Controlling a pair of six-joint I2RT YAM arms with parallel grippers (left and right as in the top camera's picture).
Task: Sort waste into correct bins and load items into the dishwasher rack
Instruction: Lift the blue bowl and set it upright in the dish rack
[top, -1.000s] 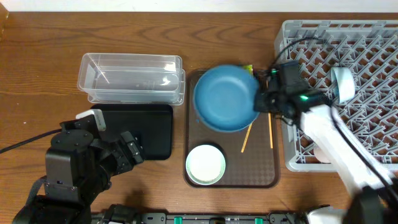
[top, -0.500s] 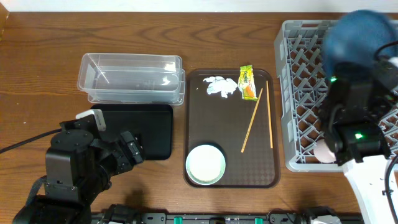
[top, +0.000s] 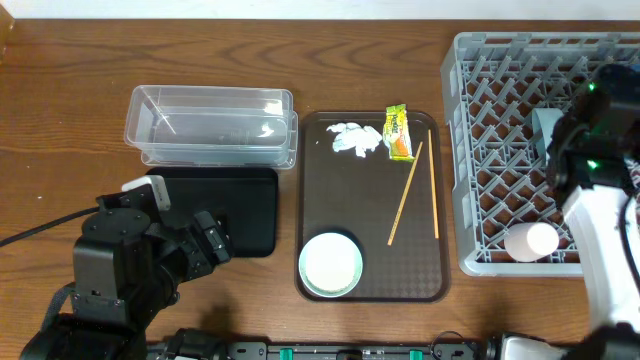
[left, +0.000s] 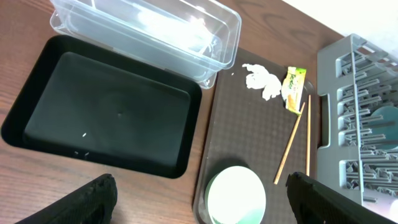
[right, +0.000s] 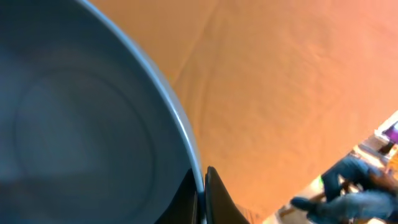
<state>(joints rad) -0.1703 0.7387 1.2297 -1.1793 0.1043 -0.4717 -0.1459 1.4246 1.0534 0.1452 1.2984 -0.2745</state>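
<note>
A pale blue dish takes the rack's middle slots. My right gripper next lowers into the rack's side away from the brown tray and releases the large blue bowl's rim.
My right gripper (right: 202, 193) is shut on the rim of the large blue bowl (right: 81, 124), which fills the left part of the right wrist view. From overhead this gripper (top: 592, 120) hangs over the right side of the grey dishwasher rack (top: 500, 150), and the arm hides the bowl. On the brown tray lie a crumpled tissue (top: 355, 139), a snack wrapper (top: 399, 132), two chopsticks (top: 405, 195) and a white green-rimmed bowl (top: 331, 265). A pink cup (top: 530, 242) lies in the rack's front edge. My left gripper (left: 208, 202) is open, high at the front left, holding nothing.
The clear tub (top: 210, 125) sits at the back left with the black tray (top: 215, 210) just in front of it. The brown serving tray (top: 345, 170) lies between them and the rack. A few white grains (left: 84, 134) dot the black tray.
My right arm lifted the blue bowl off the brown tray and carried it right over the rack, uncovering the tissue and wrapper. The left arm stayed still.
</note>
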